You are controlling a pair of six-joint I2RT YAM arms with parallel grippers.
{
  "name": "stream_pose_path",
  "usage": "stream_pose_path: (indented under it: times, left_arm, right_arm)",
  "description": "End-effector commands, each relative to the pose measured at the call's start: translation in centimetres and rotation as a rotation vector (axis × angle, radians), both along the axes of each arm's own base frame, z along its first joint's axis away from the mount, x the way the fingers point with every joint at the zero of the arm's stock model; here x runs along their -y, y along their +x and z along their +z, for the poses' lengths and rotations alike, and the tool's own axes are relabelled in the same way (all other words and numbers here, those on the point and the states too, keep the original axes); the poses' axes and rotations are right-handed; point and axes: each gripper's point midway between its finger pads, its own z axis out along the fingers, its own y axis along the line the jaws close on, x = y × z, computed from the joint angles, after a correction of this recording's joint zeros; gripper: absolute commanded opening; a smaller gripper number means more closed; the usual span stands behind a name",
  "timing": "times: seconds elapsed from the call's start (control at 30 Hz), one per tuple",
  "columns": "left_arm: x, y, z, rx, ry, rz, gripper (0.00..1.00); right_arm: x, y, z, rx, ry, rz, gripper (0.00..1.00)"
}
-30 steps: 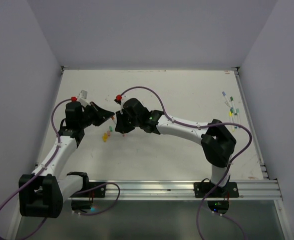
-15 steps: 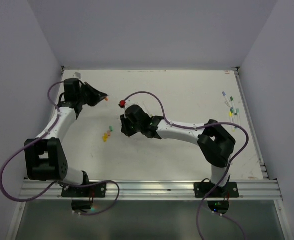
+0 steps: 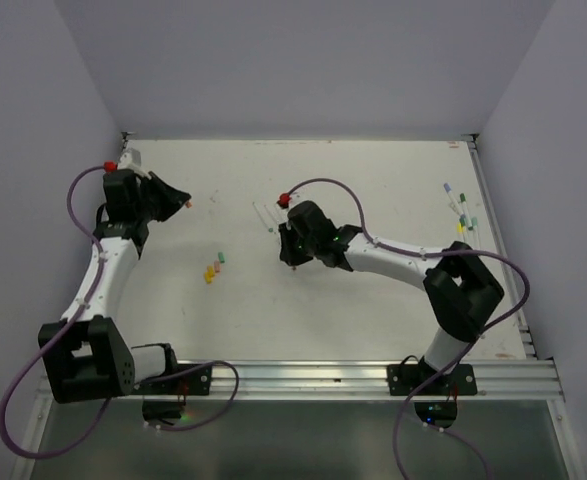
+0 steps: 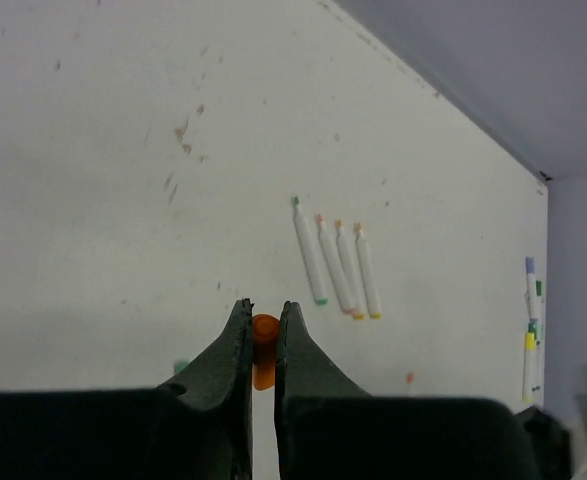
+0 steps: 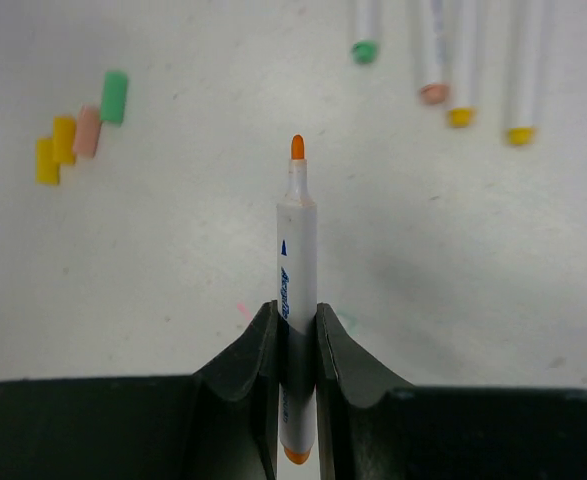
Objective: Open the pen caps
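My left gripper moves back and down beside the row's near yellow cap [image 3: 209,280] next and releases the orange cap, since the loose caps lie lined up there.
My left gripper [image 4: 264,310] [image 3: 185,200] is shut on an orange pen cap [image 4: 264,338] and hovers over the table's far left. My right gripper [image 5: 295,312] [image 3: 292,258] is shut on a white pen [image 5: 295,240] whose bare orange tip [image 5: 297,147] points forward, near the table's middle. Several loose caps [image 5: 78,135] [image 3: 213,267], yellow, pink and green, lie in a short row between the two arms. Several uncapped pens [image 4: 335,265] [image 3: 266,215] lie side by side just beyond my right gripper.
More pens [image 3: 463,212] [image 4: 531,325], with coloured caps on, lie near the table's right edge. Walls close the table on the left, back and right. Purple cables loop over both arms.
The grippers, close together a second ago, have pulled apart. The left arm swung to the far left with the orange cap; the right arm moved right with the pen.
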Motion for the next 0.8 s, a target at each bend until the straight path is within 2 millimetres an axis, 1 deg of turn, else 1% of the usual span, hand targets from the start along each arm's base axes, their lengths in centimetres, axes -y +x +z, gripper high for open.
stream_pose_path:
  times: [0.0, 0.03, 0.07, 0.1, 0.13, 0.17, 0.2, 0.23, 0.27, 0.3, 0.33, 0.37, 0.4, 0.43, 0.47, 0.5, 0.53, 0.57, 0.6, 0.63, 0.67, 0.77]
  left_arm:
    - [-0.4, -5.0, -5.5, -0.11, 0.122, -0.047, 0.0]
    - [-0.6, -6.3, -6.2, -0.129, 0.145, -0.042, 0.0]
    - [-0.8, -7.7, -8.3, -0.182, 0.155, -0.031, 0.0]
    - [-0.7, -8.3, -8.7, -0.18, 0.163, -0.04, 0.0]
    - [-0.7, -9.4, -9.7, -0.224, 0.165, -0.042, 0.0]
    - [-0.9, -10.1, -10.6, -0.255, 0.17, -0.031, 0.0]
    - [-0.7, -10.4, -10.6, -0.26, 0.163, -0.034, 0.0]
    - [-0.6, -11.0, -11.0, -0.296, 0.146, -0.025, 0.0]
    - [-0.9, -11.2, -11.1, -0.308, 0.143, 0.002, 0.0]
    - [-0.8, -11.4, -11.1, -0.315, 0.135, 0.013, 0.0]
    - [-0.9, -11.5, -11.1, -0.326, 0.118, 0.047, 0.0]
    - [-1.6, -12.2, -11.7, -0.369, 0.127, 0.096, 0.0]
    - [-1.4, -12.5, -11.9, -0.386, 0.119, 0.107, 0.0]
    - [-1.3, -12.6, -12.0, -0.389, 0.104, 0.116, 0.0]
    - [-1.2, -12.8, -12.4, -0.398, 0.105, 0.125, 0.0]
    - [-1.0, -13.1, -12.7, -0.41, 0.111, 0.125, 0.0]
    - [-1.1, -13.2, -13.2, -0.425, 0.115, 0.135, 0.0]
    - [-1.1, -13.5, -13.9, -0.436, 0.118, 0.137, 0.0]
    - [-0.8, -13.6, -14.4, -0.447, 0.106, 0.128, 0.0]
    - [-0.4, -13.8, -15.1, -0.463, 0.088, 0.11, 0.0]
    - [0.5, -13.8, -15.6, -0.457, 0.054, 0.071, 0.0]
    - [0.9, -14.0, -17.0, -0.492, 0.042, 0.058, 0.0]
  right_arm:
    - [2.8, 4.8, 5.1, 0.089, 0.073, -0.081, 0.0]
    - [4.5, 6.3, 5.3, 0.097, 0.063, -0.119, 0.0]
    - [5.4, 7.2, 5.5, 0.097, 0.051, -0.139, 0.0]
    - [6.3, 8.1, 5.6, 0.107, 0.034, -0.15, 0.0]
    - [7.9, 9.7, 5.5, 0.112, 0.021, -0.19, 0.0]
    - [8.6, 10.9, 5.1, 0.11, 0.0, -0.209, 0.0]
    - [9.2, 11.8, 4.6, 0.102, -0.016, -0.217, 0.0]
    - [10.2, 12.9, 4.3, 0.101, -0.03, -0.229, 0.0]
    - [10.1, 13.8, 4.5, 0.115, -0.029, -0.231, 0.0]
    - [10.1, 14.3, 3.1, 0.097, -0.047, -0.232, 0.0]
    - [10.1, 14.8, 2.6, 0.096, -0.05, -0.235, 0.0]
    - [9.5, 15.5, 2.8, 0.1, -0.025, -0.22, 0.0]
    - [9.2, 15.7, 1.4, 0.078, -0.029, -0.209, 0.0]
    - [8.9, 15.9, 0.8, 0.069, -0.027, -0.198, 0.0]
    - [8.7, 16.6, 1.0, 0.081, -0.018, -0.197, 0.0]
    - [8.6, 16.8, 0.7, 0.077, -0.02, -0.195, 0.0]
    - [8.6, 17.0, -0.5, 0.061, -0.032, -0.19, 0.0]
    - [8.4, 17.3, -0.5, 0.059, -0.024, -0.188, 0.0]
    - [8.4, 17.5, -0.9, 0.052, -0.025, -0.186, 0.0]
    - [8.3, 17.7, -1.3, 0.045, -0.022, -0.184, 0.0]
    - [7.8, 17.7, -1.2, 0.04, -0.003, -0.17, 0.0]
    - [7.1, 17.9, -1.7, 0.016, 0.02, -0.154, 0.0]
